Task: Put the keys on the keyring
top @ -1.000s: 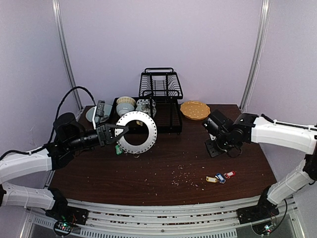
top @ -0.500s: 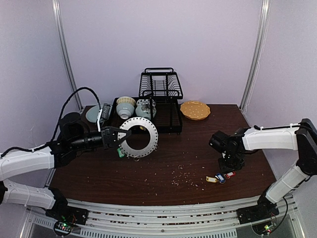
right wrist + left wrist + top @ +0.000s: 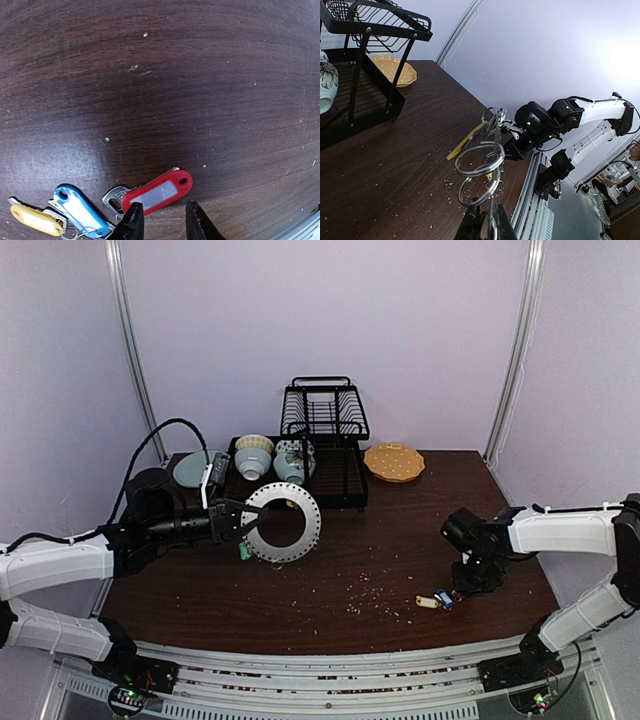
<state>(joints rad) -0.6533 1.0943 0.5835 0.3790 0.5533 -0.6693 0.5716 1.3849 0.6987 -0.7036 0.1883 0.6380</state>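
Next, my left gripper moves down toward the bare wood beside the crumbs and releases the keyring there, since that spot has room for the disc.
My left gripper (image 3: 238, 521) is shut on the rim of the keyring (image 3: 304, 502), a grey disc with a wide hole, held tilted above the table's left middle. A green-tagged key (image 3: 242, 551) hangs below it. In the left wrist view the keyring's split rings (image 3: 481, 161) rise edge-on from my gripper (image 3: 487, 222). My right gripper (image 3: 470, 583) hovers low over the keys at the right front. In its wrist view the red-tagged key (image 3: 159, 192), blue-tagged key (image 3: 80, 210) and yellow-tagged key (image 3: 34, 220) lie on the wood. The right gripper (image 3: 164, 222) is open just below the red tag, holding nothing.
A black dish rack (image 3: 325, 410) stands at the back over a tray with bowls (image 3: 254, 454). An orange scalloped plate (image 3: 393, 462) lies to its right. Crumbs (image 3: 365, 590) are scattered across the front middle. The table's front edge runs just in front of the keys.
The right arm swung from the table's right middle down over the keys, and its jaws narrowed. The left arm carried the keyring slightly right.
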